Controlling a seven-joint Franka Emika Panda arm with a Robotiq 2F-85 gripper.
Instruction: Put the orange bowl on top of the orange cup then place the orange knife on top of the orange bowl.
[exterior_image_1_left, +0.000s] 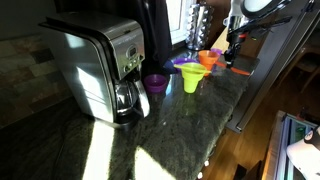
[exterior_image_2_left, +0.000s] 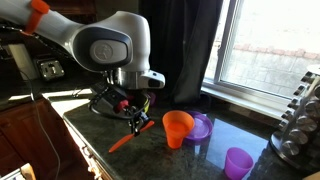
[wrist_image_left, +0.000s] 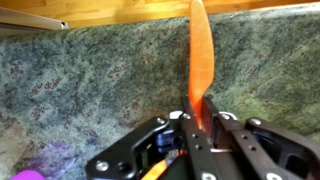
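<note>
My gripper rises next, carries the orange knife (exterior_image_2_left: 130, 138) outward over the orange bowl's open top (exterior_image_2_left: 179, 118) and releases the knife there. The bowl stands outward of my gripper.
My gripper (exterior_image_2_left: 137, 110) is shut on the orange knife (exterior_image_2_left: 130, 138), which hangs at a slant with its tip close to the counter. In the wrist view the knife (wrist_image_left: 200, 55) sticks out straight from between the closed fingers (wrist_image_left: 192, 120). The orange bowl (exterior_image_2_left: 178, 119) appears to sit on the orange cup (exterior_image_2_left: 177, 139), just beside the gripper. In an exterior view the orange bowl (exterior_image_1_left: 208, 54) and orange cup (exterior_image_1_left: 208, 65) look like one funnel shape, with the gripper (exterior_image_1_left: 233, 55) and knife (exterior_image_1_left: 240, 70) next to them.
A yellow-green bowl (exterior_image_1_left: 186, 66) rests on a yellow-green cup (exterior_image_1_left: 190, 83). A purple cup (exterior_image_1_left: 155, 82) stands near a coffee maker (exterior_image_1_left: 100, 65). A spice rack (exterior_image_2_left: 298, 115) stands by the window. The dark stone counter (exterior_image_1_left: 170, 130) ends at an edge (exterior_image_1_left: 235, 125).
</note>
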